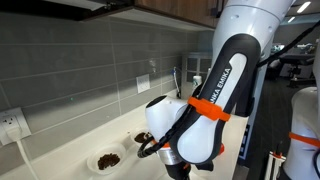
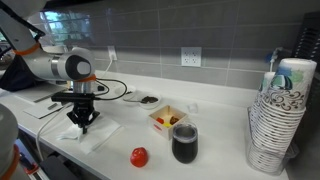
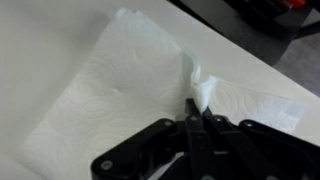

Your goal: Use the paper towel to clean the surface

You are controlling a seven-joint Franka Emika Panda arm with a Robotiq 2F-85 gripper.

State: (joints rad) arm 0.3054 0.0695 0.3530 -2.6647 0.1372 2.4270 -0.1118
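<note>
I will next slide the paper towel's pinched fold outward toward the tiled wall with my gripper to wipe the bare countertop beyond the paper towel lying outward of it, then let go of the fold.
A white paper towel (image 3: 120,90) lies spread on the off-white countertop (image 3: 30,40); it also shows in an exterior view (image 2: 98,135). My gripper (image 3: 196,108) is shut on a pinched-up fold of the paper towel, its black fingers pressed together around the raised peak. In an exterior view my gripper (image 2: 83,122) points straight down onto the towel near the counter's front edge. In the exterior view from behind the arm, my gripper is hidden by the arm and the countertop (image 1: 90,140) shows beside it.
A red ball (image 2: 139,157), a dark cup (image 2: 184,143), a tan box with food (image 2: 168,118) and a stack of paper cups (image 2: 280,120) stand on the counter. Two bowls of dark food (image 1: 108,159) sit near the grey tiled wall (image 1: 80,60).
</note>
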